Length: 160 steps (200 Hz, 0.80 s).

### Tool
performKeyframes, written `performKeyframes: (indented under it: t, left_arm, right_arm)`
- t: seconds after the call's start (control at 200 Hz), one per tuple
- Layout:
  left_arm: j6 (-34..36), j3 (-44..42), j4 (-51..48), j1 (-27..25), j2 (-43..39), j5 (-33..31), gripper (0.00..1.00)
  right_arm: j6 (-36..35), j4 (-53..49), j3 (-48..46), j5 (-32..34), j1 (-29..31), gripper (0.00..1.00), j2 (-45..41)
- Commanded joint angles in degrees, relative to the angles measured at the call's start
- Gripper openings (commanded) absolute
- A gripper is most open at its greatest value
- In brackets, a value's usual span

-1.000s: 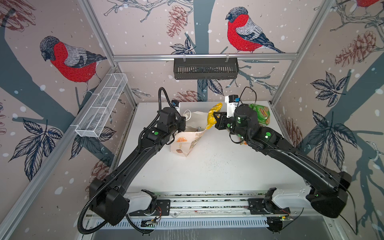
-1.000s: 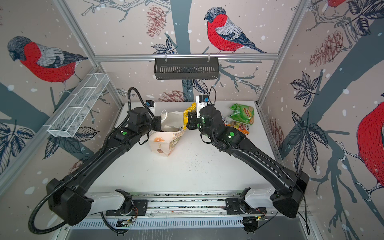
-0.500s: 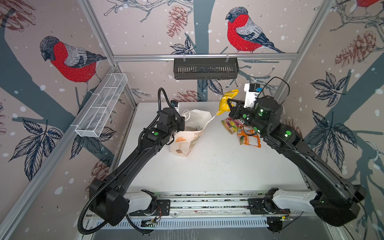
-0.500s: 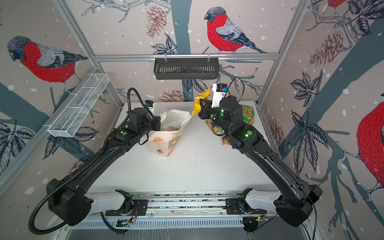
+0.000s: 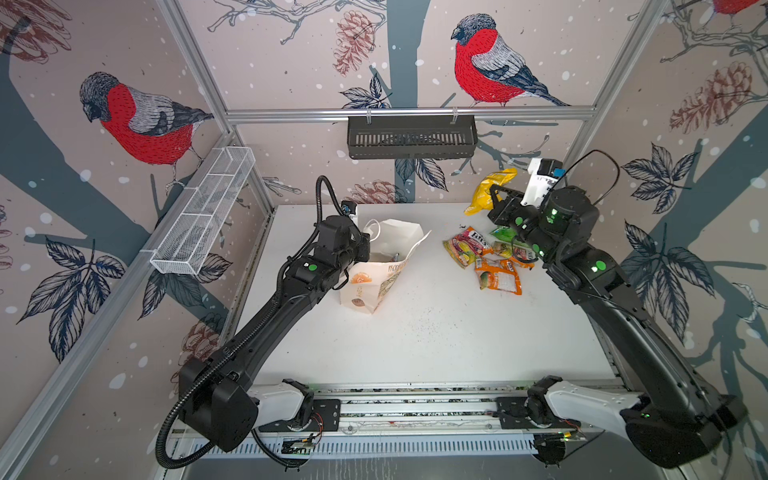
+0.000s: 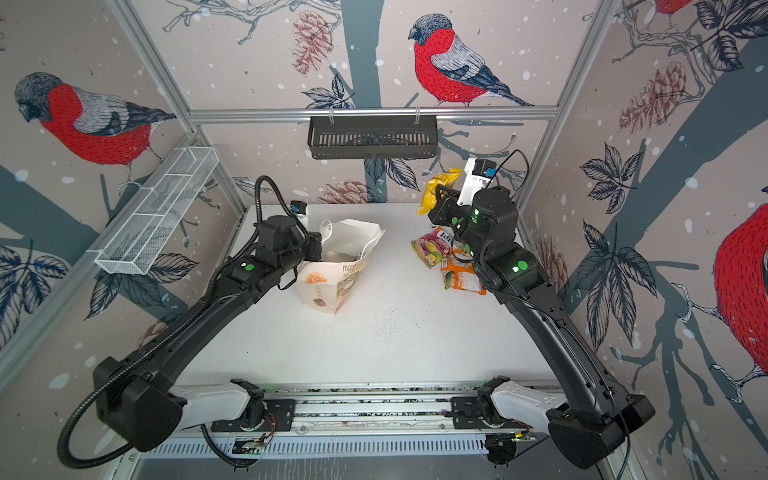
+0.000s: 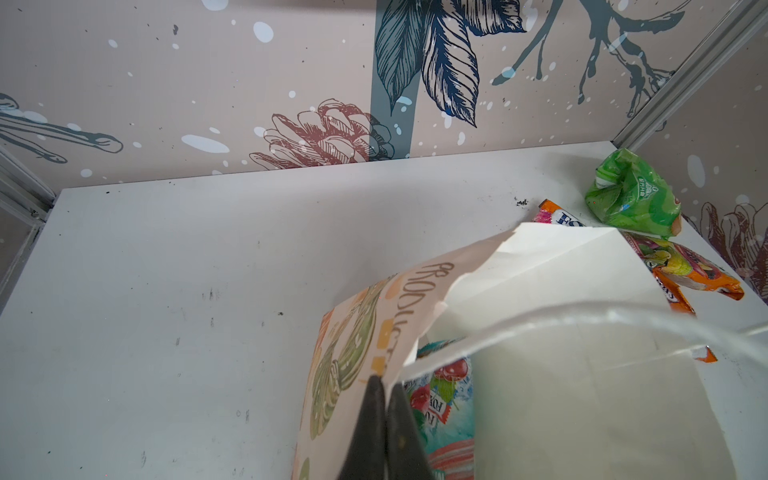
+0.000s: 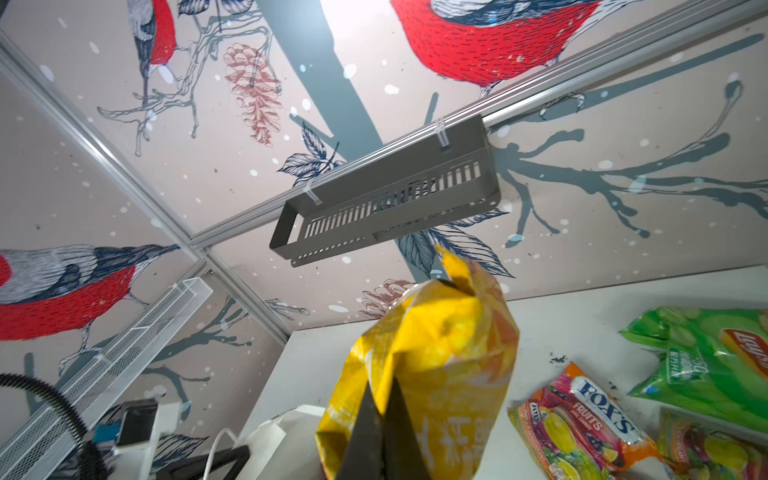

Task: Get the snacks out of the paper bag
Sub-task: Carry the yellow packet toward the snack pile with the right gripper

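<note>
The open spot on the bare tabletop beside the orange packet (image 5: 498, 280) is below my right gripper, so it will next tilt down, lower and release the yellow packet there.
The cream paper bag (image 5: 376, 276) stands open left of the table's middle. My left gripper (image 7: 384, 380) is shut on the bag's rim (image 7: 399, 349). A teal packet (image 7: 449, 399) shows inside the bag. My right gripper (image 8: 384, 384) is shut on a yellow packet (image 8: 432, 357), which it holds in the air near the back right in both top views (image 5: 488, 191) (image 6: 436, 187). On the table below it lie a multicoloured packet (image 5: 463, 247), an orange packet (image 5: 498, 280) and a green packet (image 7: 631, 195), which is partly hidden by the right arm in both top views.
A black slotted basket (image 5: 411, 137) hangs on the back wall. A white wire shelf (image 5: 203, 212) is fixed to the left wall. The arms' base rail (image 5: 415, 399) runs along the table's front edge.
My right gripper has carried the yellow packet up and to the right, away from the bag toward the back right corner. The left gripper and the bag have stayed in place.
</note>
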Motion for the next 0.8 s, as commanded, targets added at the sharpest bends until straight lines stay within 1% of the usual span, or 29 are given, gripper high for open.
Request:
performKeyframes:
  t: [0.0, 0.23, 0.25, 0.335, 0.365, 0.39, 0.475, 0.54, 0.555, 0.796]
  left_arm:
    - [0.5, 0.0, 1.9, 0.1, -0.3, -0.7, 0.00]
    - [0.6, -0.1, 1.8, 0.0, -0.6, -1.1, 0.00]
    - [0.5, -0.1, 1.8, 0.0, -0.7, -1.3, 0.05]
    - [0.5, -0.1, 1.7, 0.0, -0.9, -2.0, 0.42]
    - [0.4, -0.1, 1.7, 0.1, -1.0, -2.3, 0.52]
    - [0.5, -0.2, 1.7, 0.0, -1.2, -2.4, 0.57]
    - [0.8, -0.4, 1.9, 0.1, -1.6, -2.6, 0.69]
    - [1.0, -0.7, 2.1, 0.1, -2.0, -2.8, 0.76]
    - [1.0, -0.8, 2.1, 0.1, -2.0, -3.0, 0.78]
    - [1.5, -1.1, 2.5, 0.1, -2.1, -2.4, 0.80]
  right_arm:
    - [1.5, 2.3, -0.1, -1.8, -1.9, 0.00, 0.7]
    - [0.9, 1.8, -1.3, 0.2, -3.9, 0.00, 3.2]
    - [0.8, 1.8, -1.4, 0.1, -4.0, 0.00, 3.3]
    - [0.7, 2.0, -1.7, 0.0, -4.1, 0.00, 4.1]
    - [0.5, 2.0, -1.8, 0.0, -4.1, 0.00, 4.3]
    - [0.4, 2.0, -2.0, 0.0, -4.1, 0.00, 4.5]
    - [0.1, 1.5, -2.2, 0.0, -4.2, 0.00, 4.8]
    - [0.0, 1.0, -2.6, 0.1, -4.3, 0.00, 4.8]
    - [0.0, 0.8, -2.7, 0.0, -4.3, 0.00, 6.0]
    - [0.2, 0.3, -5.4, -1.4, -5.8, 0.00, 7.9]
